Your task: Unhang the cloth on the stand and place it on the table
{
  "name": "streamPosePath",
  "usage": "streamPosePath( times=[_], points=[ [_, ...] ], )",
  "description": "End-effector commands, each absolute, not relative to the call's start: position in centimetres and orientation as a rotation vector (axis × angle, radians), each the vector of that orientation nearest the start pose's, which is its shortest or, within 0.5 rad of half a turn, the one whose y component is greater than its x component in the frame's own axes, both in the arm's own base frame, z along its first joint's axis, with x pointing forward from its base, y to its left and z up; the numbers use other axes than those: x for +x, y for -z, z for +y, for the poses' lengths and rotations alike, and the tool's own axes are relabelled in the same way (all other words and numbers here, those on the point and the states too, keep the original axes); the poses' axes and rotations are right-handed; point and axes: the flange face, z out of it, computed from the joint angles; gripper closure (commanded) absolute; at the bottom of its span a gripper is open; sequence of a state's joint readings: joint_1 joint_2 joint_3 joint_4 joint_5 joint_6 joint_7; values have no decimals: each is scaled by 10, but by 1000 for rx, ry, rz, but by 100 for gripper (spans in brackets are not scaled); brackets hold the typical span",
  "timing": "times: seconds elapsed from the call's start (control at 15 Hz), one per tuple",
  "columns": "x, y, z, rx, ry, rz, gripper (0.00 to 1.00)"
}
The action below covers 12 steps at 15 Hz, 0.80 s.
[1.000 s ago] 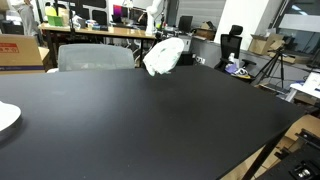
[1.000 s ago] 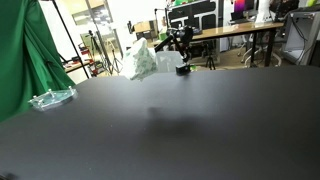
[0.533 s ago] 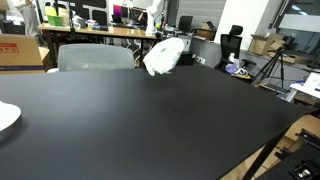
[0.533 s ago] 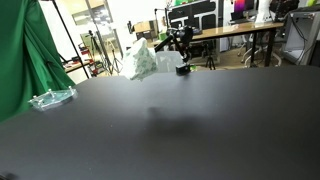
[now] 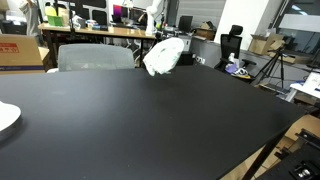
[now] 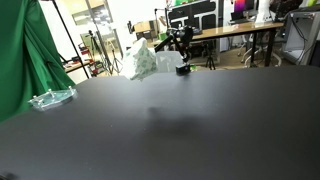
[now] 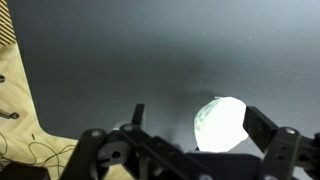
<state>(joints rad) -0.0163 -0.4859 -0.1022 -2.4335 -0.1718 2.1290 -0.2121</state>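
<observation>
The cloth is nearer the finger on the right in the wrist view, so the robot's gripper should shift that way and go down onto the top of the white cloth.
The white cloth hangs bunched on a stand at the far edge of the black table. It also shows in an exterior view, next to a dark fixture; I cannot tell whether that is the stand or my arm. In the wrist view the cloth appears as a bright white lump between my two dark fingers. My gripper is open and empty, with the cloth still below it.
A white plate lies at one table edge and a clear plastic piece at another. A green curtain hangs to one side. A grey chair, desks and tripods stand behind. The table edge and cables show in the wrist view.
</observation>
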Motion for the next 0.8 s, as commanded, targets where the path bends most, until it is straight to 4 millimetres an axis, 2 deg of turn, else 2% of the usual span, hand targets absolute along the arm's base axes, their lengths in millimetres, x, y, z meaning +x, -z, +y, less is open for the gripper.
streamPosePath(
  times=[0.0,0.33,0.73],
  points=[
    [463,-475,-56,-3249,347,-233,0],
    [511,-436,-43,-3198,293,-289,0],
    [547,-406,-33,-3133,208,-320,0]
  ],
)
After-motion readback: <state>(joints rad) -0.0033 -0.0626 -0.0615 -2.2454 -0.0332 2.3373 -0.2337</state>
